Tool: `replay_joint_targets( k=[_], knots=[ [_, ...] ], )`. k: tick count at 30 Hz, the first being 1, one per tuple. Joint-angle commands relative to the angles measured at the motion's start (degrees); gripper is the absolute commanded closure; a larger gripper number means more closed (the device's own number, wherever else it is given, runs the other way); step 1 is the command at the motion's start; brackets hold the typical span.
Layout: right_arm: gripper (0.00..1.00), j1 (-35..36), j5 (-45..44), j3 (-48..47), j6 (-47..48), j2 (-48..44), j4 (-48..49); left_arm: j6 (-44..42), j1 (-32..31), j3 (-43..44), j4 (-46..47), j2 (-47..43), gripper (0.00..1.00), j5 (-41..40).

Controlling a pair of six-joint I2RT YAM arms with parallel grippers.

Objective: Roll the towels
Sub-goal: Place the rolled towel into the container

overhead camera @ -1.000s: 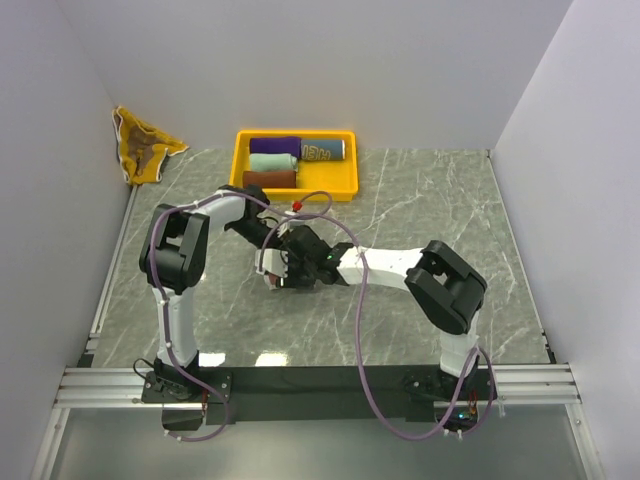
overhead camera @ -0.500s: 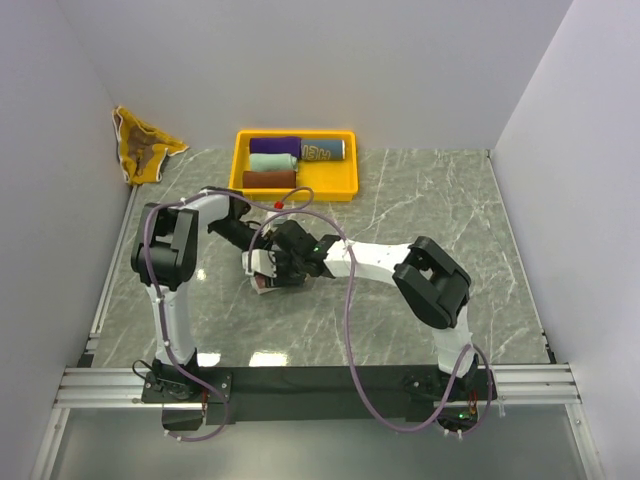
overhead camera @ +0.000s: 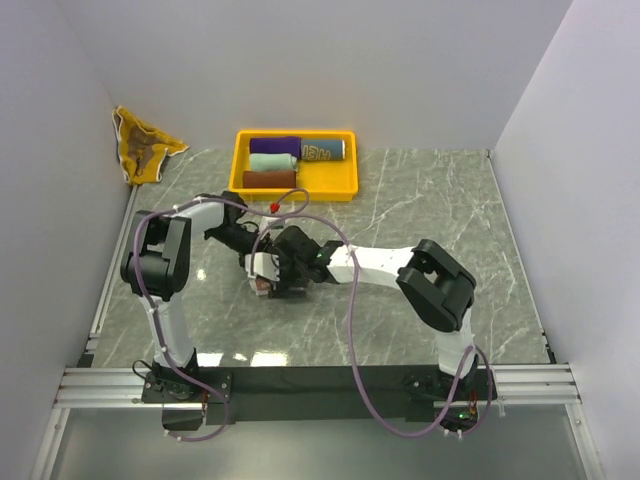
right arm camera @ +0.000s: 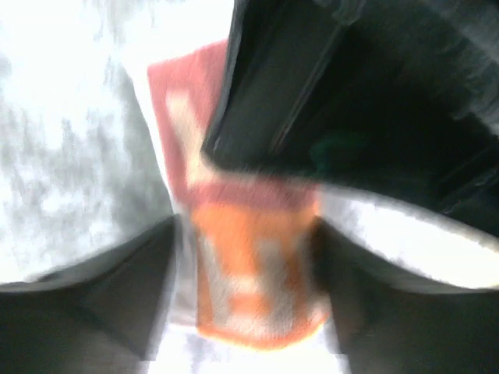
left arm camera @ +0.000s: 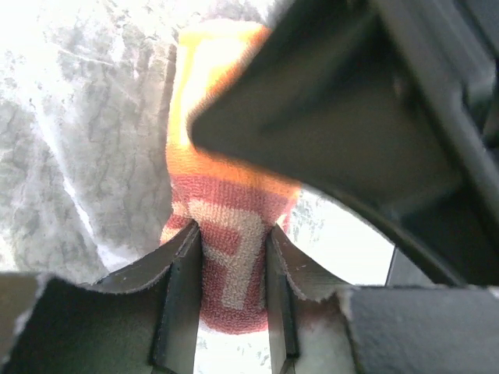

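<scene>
The tray's bare bottom beside the blue-grey towel lies outward, so next my left gripper needs to lift the red and orange roll outward over that gap, lower and release it.
A red and orange towel with white lettering (overhead camera: 266, 287) lies rolled on the grey marble table, mostly hidden under both grippers. My left gripper (overhead camera: 257, 264) is shut on its red end (left arm camera: 231, 261), one finger (left arm camera: 178, 300) on each side. My right gripper (overhead camera: 283, 276) faces it from the other side and is closed round the orange end (right arm camera: 253, 273); that view is blurred. In the left wrist view the right gripper's black body (left arm camera: 351, 117) fills the upper right.
A yellow tray (overhead camera: 338, 178) at the back holds rolled purple (overhead camera: 275, 145), mint (overhead camera: 272, 161), maroon (overhead camera: 269, 179) and blue-grey (overhead camera: 323, 150) towels. A brown and yellow towel (overhead camera: 145, 148) lies crumpled by the left wall. White walls stand on three sides.
Both grippers have moved left together with the red and orange towel between them. The left arm's elbow has swung further left.
</scene>
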State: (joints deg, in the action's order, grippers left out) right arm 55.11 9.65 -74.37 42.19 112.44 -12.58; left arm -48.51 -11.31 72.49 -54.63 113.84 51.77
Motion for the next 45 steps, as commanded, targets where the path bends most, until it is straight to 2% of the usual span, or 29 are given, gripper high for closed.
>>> replay_joint_targets(
  k=[1, 2, 3, 5, 10, 15, 19, 23, 24, 26, 30, 34, 40, 45],
  knots=[
    [0.11, -0.9, -3.9, 4.6, -2.3, -4.8, -9.2, 4.6, -0.8, -3.9, 6.6, -0.5, 0.88, -13.7],
    [0.07, -0.9, -3.3, 5.5, -2.6, -6.5, -9.3, 5.3, -0.8, -4.1, 7.2, -0.6, 0.91, -14.0],
    [0.06, -0.9, -2.6, 6.2, -2.6, -8.3, -9.7, 5.9, -0.8, -4.0, 7.9, -0.5, 0.96, -14.7],
    [0.05, -0.9, 0.3, 8.3, -2.3, -13.7, -10.8, 6.7, -0.8, -3.7, 8.2, -0.4, 0.99, -15.3],
    [0.04, -0.9, 7.4, 13.7, -0.8, -25.9, -18.1, 7.8, -0.7, 1.2, 6.3, 0.3, 0.99, -16.0],
    [0.02, -3.1, 11.0, 20.9, -3.5, -35.7, -20.5, 9.1, -0.7, 13.6, 3.9, 1.7, 0.99, -16.5],
    [0.02, -7.9, 11.5, 26.9, -8.5, -44.3, -18.9, 11.7, -0.9, 25.5, 4.2, 3.9, 0.99, -18.1],
    [0.02, -18.2, 13.8, 26.8, -12.0, -45.4, -20.2, 14.8, -1.1, 41.5, 10.0, 8.5, 0.99, -20.8],
    [0.01, -21.8, 14.2, 26.2, -12.1, -45.1, -20.3, 15.9, -1.1, 43.7, 12.1, 9.2, 0.99, -21.1],
    [0.01, -24.7, 14.6, 25.5, -12.0, -44.6, -21.0, 16.0, -1.4, 48.4, 16.1, 11.1, 1.0, -22.0],
    [0.01, -29.2, 15.0, 23.5, -12.7, -43.7, -21.4, 12.1, -3.1, 49.1, 33.7, 13.4, 1.0, -27.0],
    [0.0, -32.4, 15.7, 22.3, -14.3, -42.7, -21.6, 7.5, -5.0, 50.1, 44.8, 18.0, 1.0, -29.3],
    [0.0, -35.7, 15.5, 20.8, -14.5, -41.4, -22.6, 1.9, -7.4, 52.8, 57.2, 25.5, 1.0, -32.1],
    [0.0, -36.9, 14.3, 20.4, -14.2, -40.4, -22.1, -2.6, -8.7, 51.2, 59.3, 28.5, 1.0, -31.2]
  ],
)
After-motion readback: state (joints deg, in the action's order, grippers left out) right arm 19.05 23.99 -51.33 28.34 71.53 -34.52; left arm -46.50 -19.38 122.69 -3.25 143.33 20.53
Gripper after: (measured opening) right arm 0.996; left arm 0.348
